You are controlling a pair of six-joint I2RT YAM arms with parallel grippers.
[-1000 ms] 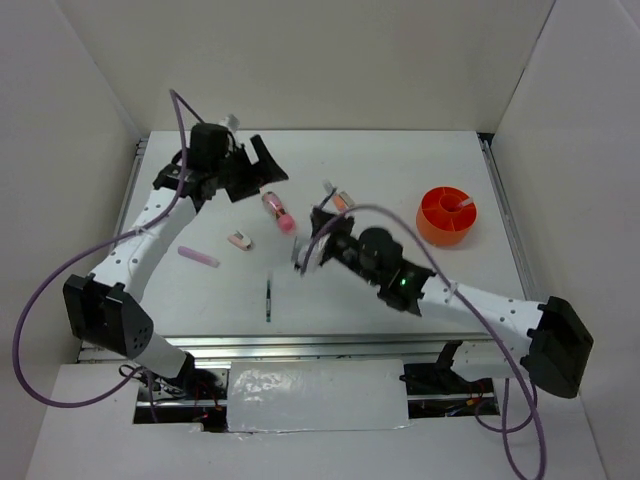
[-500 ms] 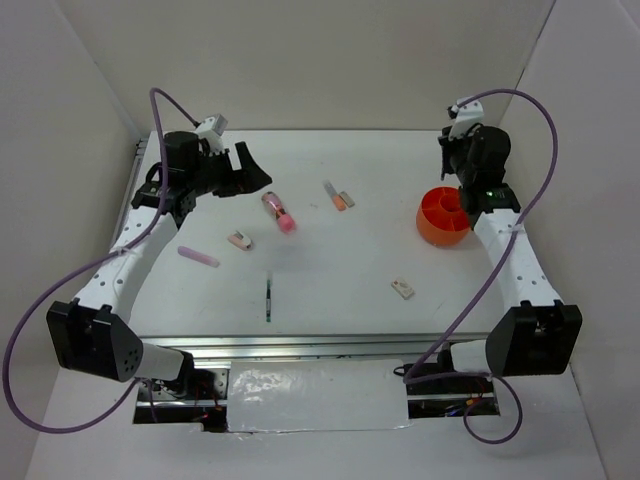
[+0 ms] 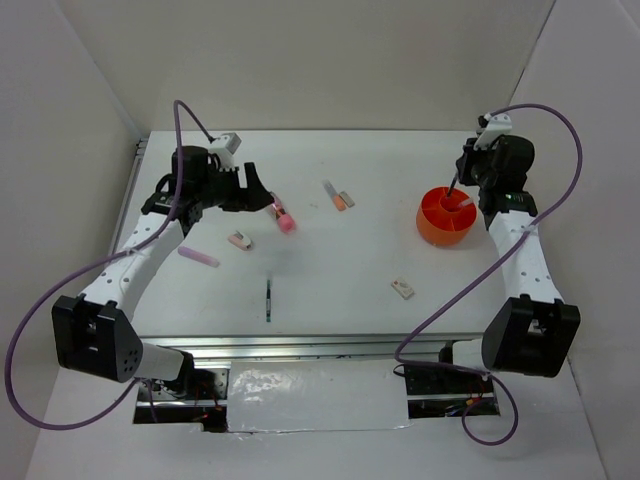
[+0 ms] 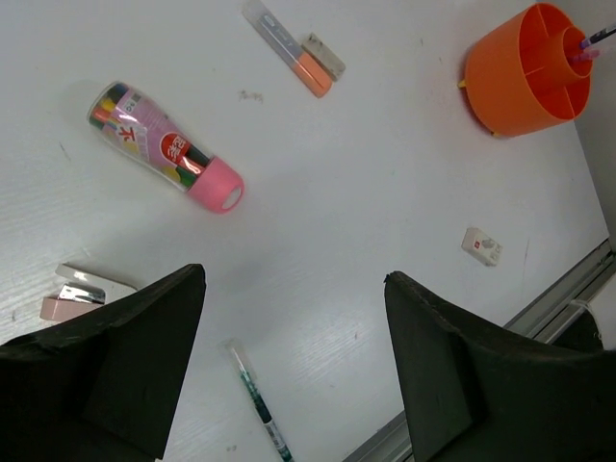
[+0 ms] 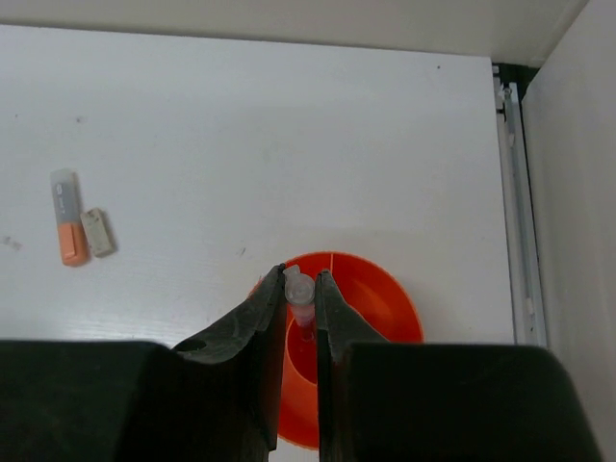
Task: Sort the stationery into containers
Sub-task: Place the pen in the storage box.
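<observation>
My right gripper lowers toward the orange tub's inner ring (image 3: 453, 202) next and releases the dark pen with the whitish end there, since the pen's lower end already points into that opening.
My right gripper (image 3: 458, 186) is shut on a dark pen (image 5: 304, 316) with a whitish end and holds it upright over the inner ring of the orange tub (image 3: 432, 222), which also shows in the right wrist view (image 5: 385, 300). My left gripper (image 3: 262, 190) is open and empty, just left of the pink stubby tube (image 3: 281, 215). In the left wrist view the tube (image 4: 168, 149) lies beyond the open jaws (image 4: 294, 279). A dark pen (image 3: 269, 300), a lilac pen (image 3: 198, 257), a pink block (image 3: 238, 240), a white block (image 3: 402, 289) and an orange block (image 3: 338, 197) lie on the table.
White walls enclose the table on three sides. A metal rail (image 3: 300, 343) runs along the near edge. A small grey block (image 5: 96, 231) lies beside the orange one (image 5: 67, 236). The tub stands near the right rail (image 5: 512, 192).
My right arm swung from the table's middle to the tub and now holds the pen over it. My left gripper moved towards the near edge, closer to the pink tube.
</observation>
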